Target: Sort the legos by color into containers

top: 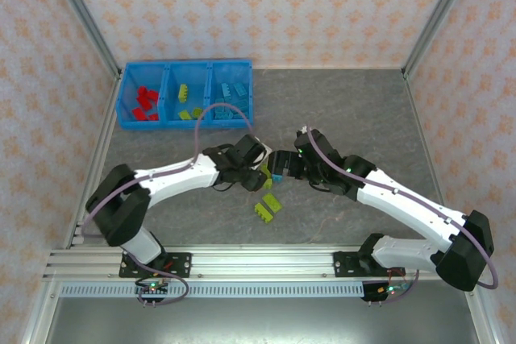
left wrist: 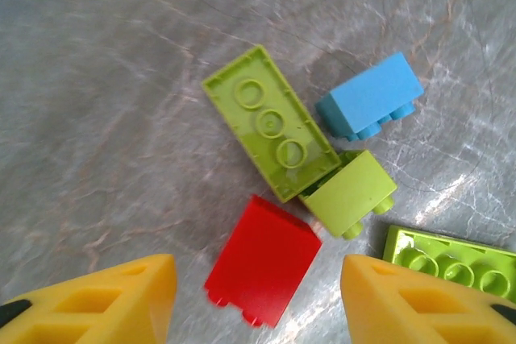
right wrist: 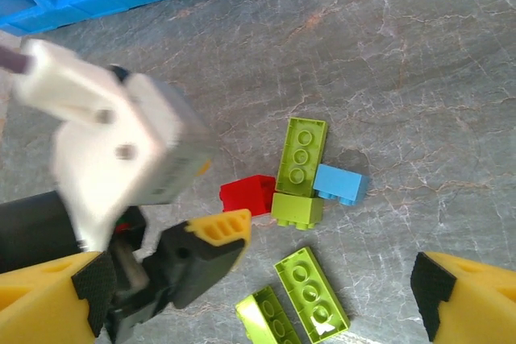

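Note:
My left gripper should lower straight around the red brick (left wrist: 262,259) next, one yellow finger along each side, as it's already in the gap between them.
Loose legos lie mid-table: a red brick (left wrist: 262,259), a long lime brick (left wrist: 270,122) on its back, a small lime brick (left wrist: 351,192) and a light blue brick (left wrist: 371,96). My left gripper (left wrist: 256,283) hangs open over the red brick, one yellow finger on each side and neither touching it. My right gripper (right wrist: 258,304) stands wide open just to the right, above two more lime bricks (right wrist: 313,292). The same red brick (right wrist: 250,195) lies beside the left arm's yellow finger (right wrist: 222,227). The containers (top: 185,64) at the back left hold red, lime and blue bricks, one colour in each.
The two grippers (top: 262,165) (top: 280,165) are almost nose to nose over the cluster. Two lime bricks (top: 268,205) lie nearer the table's front edge. Patterned walls close in the table at the back and both sides.

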Controlling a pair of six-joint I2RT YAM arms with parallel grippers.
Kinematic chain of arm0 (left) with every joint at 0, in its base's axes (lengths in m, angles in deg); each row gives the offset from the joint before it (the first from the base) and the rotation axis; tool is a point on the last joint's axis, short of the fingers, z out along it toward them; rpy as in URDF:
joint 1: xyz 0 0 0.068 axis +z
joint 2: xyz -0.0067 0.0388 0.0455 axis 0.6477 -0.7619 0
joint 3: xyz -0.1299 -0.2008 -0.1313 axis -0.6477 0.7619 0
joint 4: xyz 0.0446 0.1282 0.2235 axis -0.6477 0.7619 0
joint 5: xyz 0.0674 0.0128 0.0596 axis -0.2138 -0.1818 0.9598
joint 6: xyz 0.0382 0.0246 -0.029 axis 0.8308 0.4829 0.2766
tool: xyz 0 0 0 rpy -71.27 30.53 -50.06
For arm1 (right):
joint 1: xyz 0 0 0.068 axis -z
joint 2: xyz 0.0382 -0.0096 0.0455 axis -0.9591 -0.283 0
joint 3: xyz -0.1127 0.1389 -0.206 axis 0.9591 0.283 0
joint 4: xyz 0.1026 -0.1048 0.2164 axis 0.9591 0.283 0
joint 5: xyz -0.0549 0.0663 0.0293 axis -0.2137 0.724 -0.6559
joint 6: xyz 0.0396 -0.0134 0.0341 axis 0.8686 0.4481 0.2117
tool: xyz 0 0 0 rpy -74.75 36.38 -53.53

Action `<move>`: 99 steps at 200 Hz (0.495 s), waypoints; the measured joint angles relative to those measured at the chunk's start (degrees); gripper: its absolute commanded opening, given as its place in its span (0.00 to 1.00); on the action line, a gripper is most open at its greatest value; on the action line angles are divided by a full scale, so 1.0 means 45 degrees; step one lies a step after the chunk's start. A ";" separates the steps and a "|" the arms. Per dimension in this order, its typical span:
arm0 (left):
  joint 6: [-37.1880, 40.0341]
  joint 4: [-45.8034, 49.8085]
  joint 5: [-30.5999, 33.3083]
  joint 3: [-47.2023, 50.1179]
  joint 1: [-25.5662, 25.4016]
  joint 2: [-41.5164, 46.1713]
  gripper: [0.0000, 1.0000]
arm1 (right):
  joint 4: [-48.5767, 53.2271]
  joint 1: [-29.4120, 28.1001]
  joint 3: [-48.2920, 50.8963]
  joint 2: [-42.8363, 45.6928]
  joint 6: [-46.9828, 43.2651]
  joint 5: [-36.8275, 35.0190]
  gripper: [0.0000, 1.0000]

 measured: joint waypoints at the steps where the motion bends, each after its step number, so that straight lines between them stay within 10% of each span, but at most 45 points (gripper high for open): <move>1: 0.0029 0.0000 -0.0034 -0.0029 0.0000 -0.0073 0.59 | 0.0005 0.0000 0.0000 0.0000 0.0000 -0.0005 0.96; 99: 0.0889 -0.0578 -0.0282 -0.0534 0.0146 -0.2390 0.52 | 0.0359 0.0000 0.0189 0.0384 0.0005 -0.0272 0.97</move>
